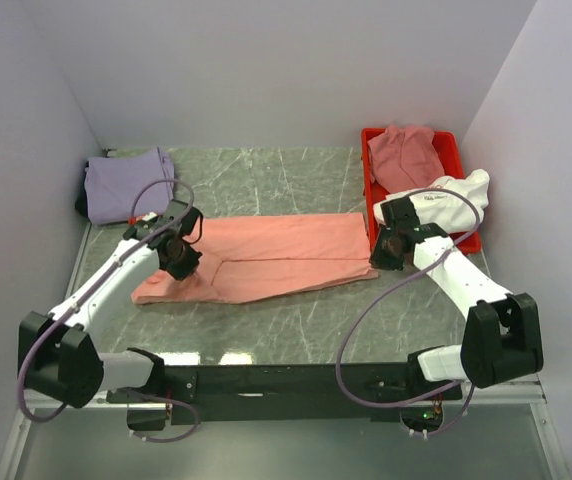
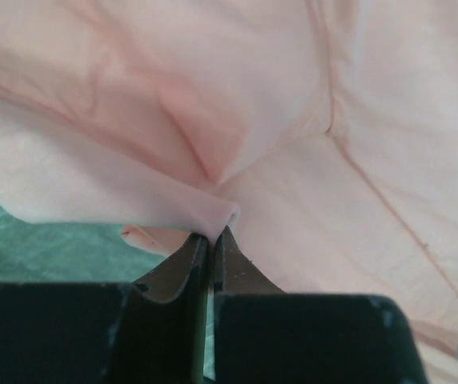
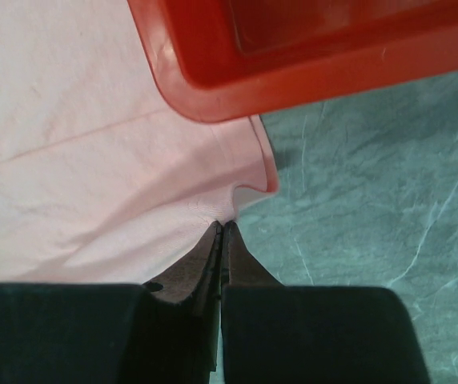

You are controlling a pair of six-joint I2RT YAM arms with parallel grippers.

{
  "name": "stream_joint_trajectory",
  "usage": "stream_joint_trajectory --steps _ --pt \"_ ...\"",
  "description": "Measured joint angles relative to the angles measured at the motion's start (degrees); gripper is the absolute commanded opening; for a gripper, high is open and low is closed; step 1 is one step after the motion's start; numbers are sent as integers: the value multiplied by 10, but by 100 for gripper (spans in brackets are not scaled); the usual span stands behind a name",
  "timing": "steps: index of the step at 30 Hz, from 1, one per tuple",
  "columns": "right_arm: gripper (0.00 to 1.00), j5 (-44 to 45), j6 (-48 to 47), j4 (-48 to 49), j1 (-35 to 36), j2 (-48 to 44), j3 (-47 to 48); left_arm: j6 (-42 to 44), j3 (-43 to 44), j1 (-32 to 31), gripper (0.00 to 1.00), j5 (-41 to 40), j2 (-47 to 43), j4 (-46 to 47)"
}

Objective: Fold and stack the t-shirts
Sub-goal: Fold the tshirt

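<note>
The t-shirt's near edge curves toward the arm mount, so my left gripper needs to pull the pinched fold outward toward the t-shirt's far edge (image 1: 213, 219) next and let it go.
The salmon-pink t-shirt (image 1: 286, 255) lies stretched out across the middle of the table, folded lengthwise. My left gripper (image 1: 180, 262) is shut on a fold of it near its left end; the pinched cloth shows in the left wrist view (image 2: 213, 212). My right gripper (image 1: 384, 255) is shut on its right edge, next to the red bin, as the right wrist view (image 3: 222, 214) shows. The lavender t-shirt (image 1: 126, 185) lies folded at the back left. The dusty rose t-shirt (image 1: 406, 155) and the white t-shirt (image 1: 446, 205) lie in the bin.
The red plastic bin (image 1: 371, 140) stands at the back right, its corner (image 3: 213, 88) just above my right gripper. Grey walls close in the table on the left, back and right. The black arm mount (image 1: 286, 380) runs along the near edge.
</note>
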Motion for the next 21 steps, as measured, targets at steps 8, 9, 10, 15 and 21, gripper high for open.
stream_joint_trajectory --steps 8,9,10,15,21 --pt "0 3 -4 3 -19 42 28 45 42 34 1 0 62 20" --pt "0 3 -4 4 -20 47 30 49 45 36 1 -1 67 23" --pt "0 3 -4 4 -21 53 32 52 48 38 1 -1 72 25" --pt "0 5 -4 12 -25 78 45 72 73 51 1 -1 104 35" --pt "0 9 -3 20 -25 95 63 94 92 67 1 -7 139 49"
